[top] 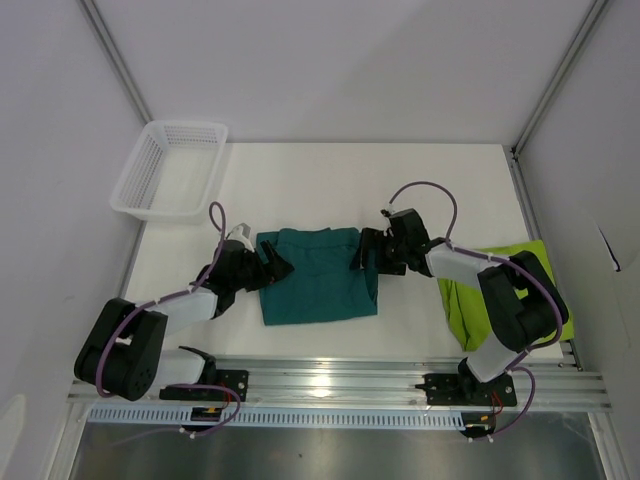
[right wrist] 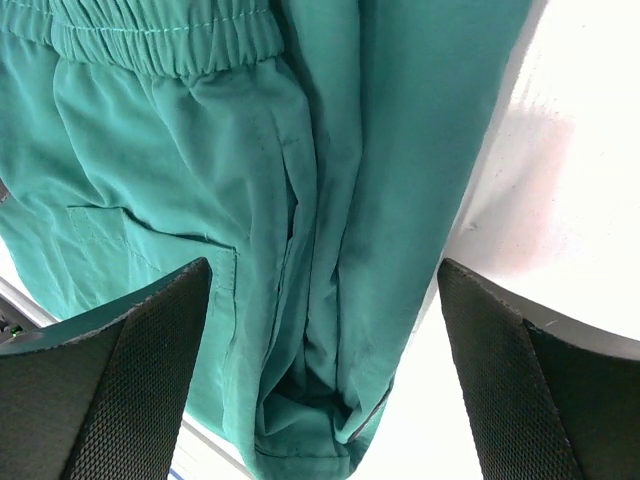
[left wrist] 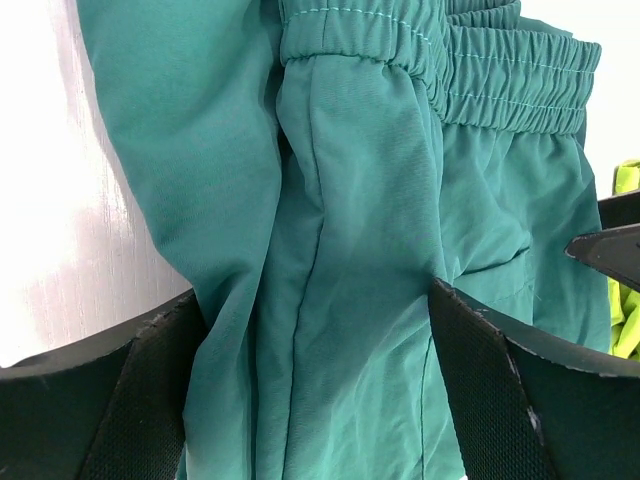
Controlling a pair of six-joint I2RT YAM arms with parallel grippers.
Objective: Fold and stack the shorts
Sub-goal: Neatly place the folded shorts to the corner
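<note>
The teal shorts' folded side point(left wrist: 305, 370) already lies between the spread fingers of my left gripper, so next I will keep that gripper low there and close them.
The dark teal shorts point(top: 318, 285) lie folded flat at the table's middle. My left gripper point(top: 276, 264) is at their left edge and my right gripper point(top: 364, 254) at their right edge. In the left wrist view the teal shorts point(left wrist: 360, 230) fill the frame, and the left gripper point(left wrist: 318, 390) stands open, its fingers point(left wrist: 140, 400) spread wide over the cloth without clamping it. The right wrist view shows the shorts' folded side point(right wrist: 320, 220) under the open right gripper point(right wrist: 325, 370). The lime green shorts point(top: 458, 308) lie at the right, partly under my right arm.
A white mesh basket point(top: 168, 168) stands at the table's far left corner. A metal rail point(top: 330, 380) runs along the near edge by the arm bases. Enclosure walls close in on both sides.
</note>
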